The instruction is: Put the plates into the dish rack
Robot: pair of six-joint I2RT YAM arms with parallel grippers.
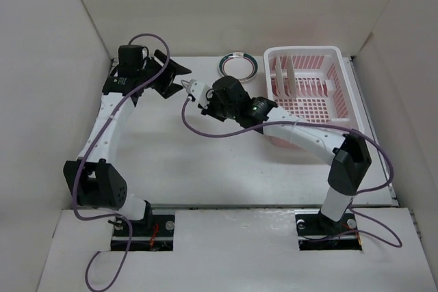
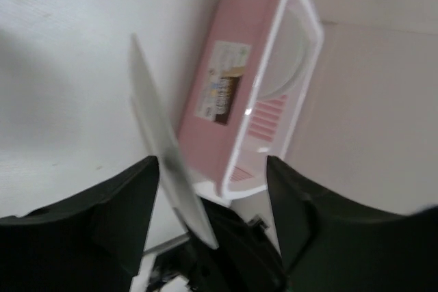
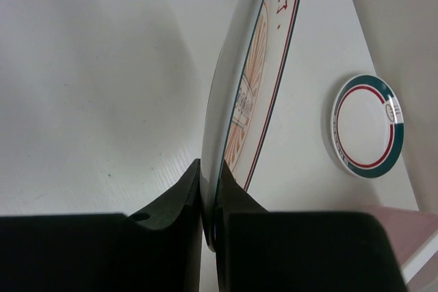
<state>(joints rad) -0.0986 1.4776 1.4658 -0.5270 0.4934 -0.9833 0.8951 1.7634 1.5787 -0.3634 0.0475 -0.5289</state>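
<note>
My right gripper goes to the right in the top view next, lowers and releases the white plate in the rack's slot beside the standing plates, since it is empty.
My right gripper [image 1: 196, 91] is shut on the rim of a white plate with an orange patterned centre [image 3: 248, 80] and holds it on edge above the table, left of the dish rack [image 1: 327, 59]. The same plate shows edge-on between my left gripper's wide-open fingers [image 2: 137, 203] in the left wrist view [image 2: 163, 145]. My left gripper [image 1: 175, 73] is open and empty, just left of the held plate. A teal-rimmed plate [image 1: 237, 65] lies flat on the table beside the rack, also in the right wrist view [image 3: 367, 126]. Plates [image 1: 290, 76] stand upright in the rack.
The pink rack [image 2: 226, 94] sits at the back right against the white side wall. White walls enclose the table on the left, back and right. Purple cables loop along both arms.
</note>
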